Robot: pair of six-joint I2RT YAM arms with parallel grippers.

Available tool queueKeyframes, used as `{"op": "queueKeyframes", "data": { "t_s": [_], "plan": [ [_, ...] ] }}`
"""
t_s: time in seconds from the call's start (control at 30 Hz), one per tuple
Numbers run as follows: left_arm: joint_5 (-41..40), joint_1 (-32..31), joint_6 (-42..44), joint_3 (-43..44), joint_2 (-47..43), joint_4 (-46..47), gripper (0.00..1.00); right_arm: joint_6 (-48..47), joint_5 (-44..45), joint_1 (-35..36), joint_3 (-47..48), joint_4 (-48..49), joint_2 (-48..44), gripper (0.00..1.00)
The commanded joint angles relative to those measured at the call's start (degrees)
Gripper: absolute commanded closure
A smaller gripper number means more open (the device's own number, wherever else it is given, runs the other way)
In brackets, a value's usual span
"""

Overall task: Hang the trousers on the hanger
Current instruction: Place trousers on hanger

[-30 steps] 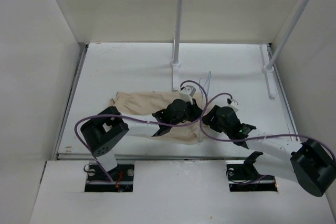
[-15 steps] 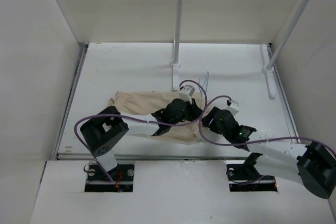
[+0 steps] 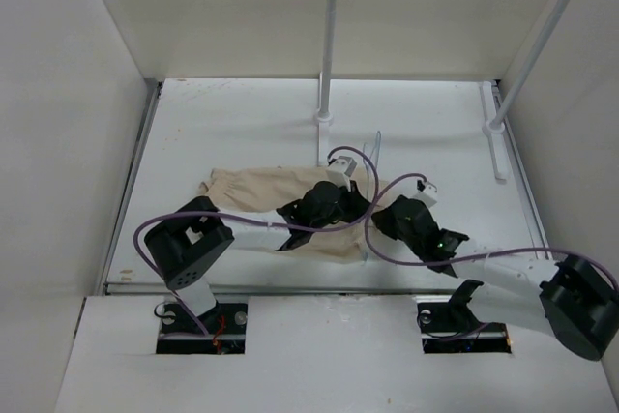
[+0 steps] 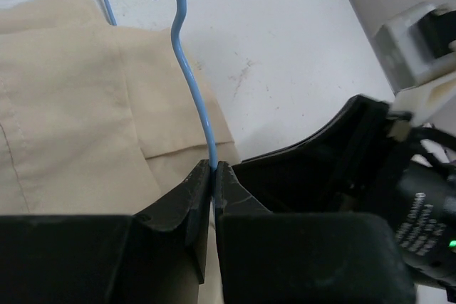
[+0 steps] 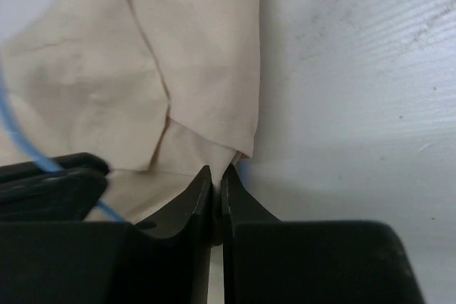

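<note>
I need to pull the fold of the trousers to the right in the top view, away from the hanger (image 4: 187, 69), before I open my right gripper, because little cloth (image 4: 71, 105) goes past the hanger's wire.
The beige trousers (image 3: 253, 191) lie wrinkled across the middle of the table, and their cloth (image 4: 71, 105) fills the left of the left wrist view. The thin blue hanger (image 4: 187, 69) rises over them, its hook end (image 3: 375, 147) pointing away. My left gripper (image 4: 213, 170) is shut on the hanger's wire, above the trousers' right end (image 3: 354, 202). My right gripper (image 5: 217, 173) (image 3: 377, 227) is shut on a fold at the trousers' edge (image 5: 178, 69), just right of the left gripper. The hanger's lower part is hidden by the arms.
Two white upright rack poles (image 3: 329, 45) (image 3: 546, 31) stand at the back on flat bases (image 3: 322, 142) (image 3: 496, 147). White walls close in the table on the left, right and back. The table's near edge (image 3: 319, 287) runs just behind the arm bases.
My right gripper has closed on the trousers' edge; earlier it stood open beside the cloth. The left gripper, still gripping the hanger, has shifted slightly left.
</note>
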Motion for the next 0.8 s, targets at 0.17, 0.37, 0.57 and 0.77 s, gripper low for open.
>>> {"op": "queueKeyframes", "data": {
  "t_s": [0.17,0.37,0.57,0.77],
  "plan": [
    [-0.79,1.16,0.67,-2.50,-5.83,-1.29,1.00,-5.90,3.21,-6.12,2.86,0.04,-19.82,0.90],
    [-2.90,2.12,0.67,-4.08,-9.87,-1.99,1.00,-7.76,-2.77,-14.30,3.30,-4.88,-23.35,0.91],
    [-3.43,5.02,0.93,-6.28,-13.04,-3.31,1.00,-9.16,-6.81,-22.73,3.21,-10.33,-33.01,0.91],
    [-3.35,6.87,0.76,-7.78,-14.71,-3.05,1.00,-9.25,-14.28,-30.39,2.60,-12.98,-34.61,0.90]
  ]
}}
